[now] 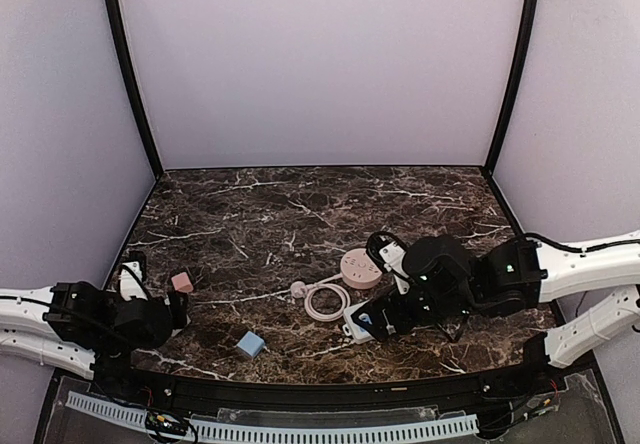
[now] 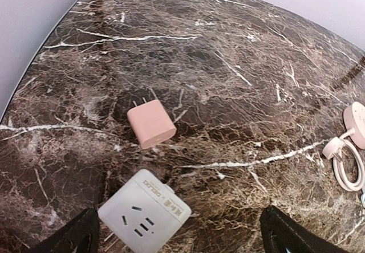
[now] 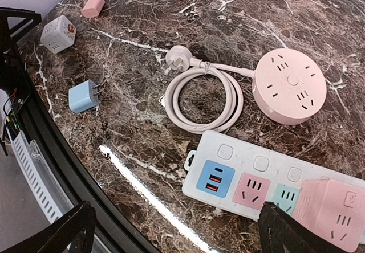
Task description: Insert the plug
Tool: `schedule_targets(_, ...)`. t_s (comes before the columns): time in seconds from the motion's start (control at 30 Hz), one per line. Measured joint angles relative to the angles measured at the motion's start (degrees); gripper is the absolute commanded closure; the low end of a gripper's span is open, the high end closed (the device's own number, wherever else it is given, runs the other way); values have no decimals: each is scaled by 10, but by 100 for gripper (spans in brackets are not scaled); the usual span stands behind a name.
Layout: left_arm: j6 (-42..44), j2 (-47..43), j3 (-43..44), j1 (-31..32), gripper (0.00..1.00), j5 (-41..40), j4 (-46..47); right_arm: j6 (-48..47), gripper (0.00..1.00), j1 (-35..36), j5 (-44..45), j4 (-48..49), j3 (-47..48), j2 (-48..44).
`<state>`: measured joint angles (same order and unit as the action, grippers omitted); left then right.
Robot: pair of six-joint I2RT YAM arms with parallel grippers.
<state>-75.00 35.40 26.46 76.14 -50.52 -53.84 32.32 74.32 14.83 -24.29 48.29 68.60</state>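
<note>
My left gripper moves down and turns to straddle the white cube adapter (image 2: 144,212) next, as the adapter lies below it, skewed between the open fingers.
A white cube adapter (image 2: 144,212) lies on the marble between the wide-apart fingers of my open left gripper (image 2: 179,243), nearer the left finger and touching neither. A small pink plug (image 2: 150,125) rests just beyond it, prongs pointing away. A blue plug (image 3: 84,96) lies by the front edge. My right gripper (image 3: 178,237) is open and hovers over the near end of the white power strip (image 3: 251,170), holding nothing. A pink cube adapter (image 3: 333,207) sits in the strip's far sockets.
A round pink socket (image 3: 290,85) with its coiled cable (image 3: 205,102) and white plug head (image 3: 178,57) lies behind the strip. The black front rail (image 1: 300,394) runs close below both grippers. Purple walls enclose the table (image 1: 320,204).
</note>
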Motion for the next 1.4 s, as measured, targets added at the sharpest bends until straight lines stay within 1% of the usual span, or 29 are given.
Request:
schedule_targets(0.13,-49,-20,-7,-2,1,-22,-39,0,1,10,6,12,-3,2)
schedule_targets(0.27,-49,-23,-7,-23,1,-23,-44,-1,1,16,9,29,-15,2)
schedule_targets(0.37,-12,-14,-7,-78,1,5,-27,-3,1,19,9,42,-29,-4)
schedule_targets(0.4,10,-8,-6,-106,1,25,-14,-5,1,19,9,45,-32,-7)
schedule_targets(0.5,58,15,-5,-165,1,85,17,-6,1,20,9,52,-40,-22)
schedule_targets(0.6,87,43,-1,-190,1,129,43,-8,1,20,9,57,-47,-43)
schedule_targets(0.87,102,129,17,-213,1,192,55,-8,1,21,9,58,-61,-91)
schedule_targets(1.1,96,128,17,-214,1,199,38,-7,1,21,9,58,-75,-130)
schedule_targets(1.4,83,155,17,-221,4,193,42,-4,1,21,9,59,-91,-138)
